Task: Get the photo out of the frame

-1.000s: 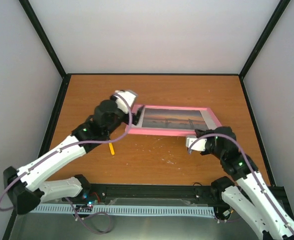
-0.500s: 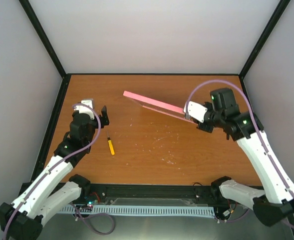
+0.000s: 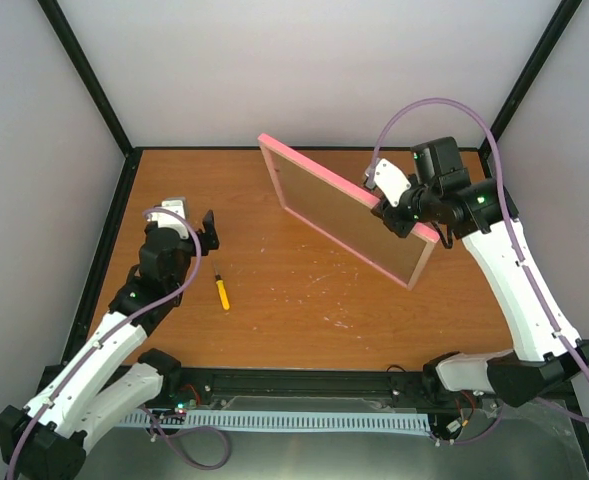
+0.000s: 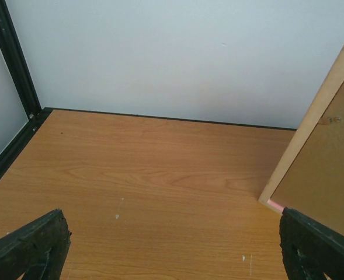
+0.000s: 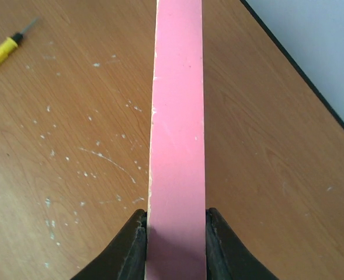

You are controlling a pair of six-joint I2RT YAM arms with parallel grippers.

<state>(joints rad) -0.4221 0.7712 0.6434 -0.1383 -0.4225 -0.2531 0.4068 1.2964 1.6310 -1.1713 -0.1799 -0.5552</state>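
Observation:
My right gripper holds the frame (image 3: 319,178) tilted, the brown backing already facing up, and next needs to turn it flat, lower it onto the wooden table and release it.
The pink frame (image 3: 319,178) is lifted off the table and stands tilted on edge, its brown backing board (image 3: 354,225) facing the top camera. The photo is hidden behind the backing. My right gripper (image 3: 394,205) is shut on the frame's upper pink edge; in the right wrist view the pink edge (image 5: 177,116) runs straight up between my fingertips (image 5: 134,245). My left gripper (image 3: 207,232) is open and empty over the left of the table, apart from the frame. In the left wrist view the wide-open fingers (image 4: 37,245) show low down and the frame's back (image 4: 329,151) stands at the right.
A small yellow screwdriver (image 3: 221,291) lies on the wooden table (image 3: 304,310) near my left arm, and it also shows in the right wrist view (image 5: 2,49). Black posts and grey walls enclose the table.
My right gripper took over the frame, which both grippers had held up at a tilt, lifted it and turned it so its back faces up. My left arm drew back to the left and let go.

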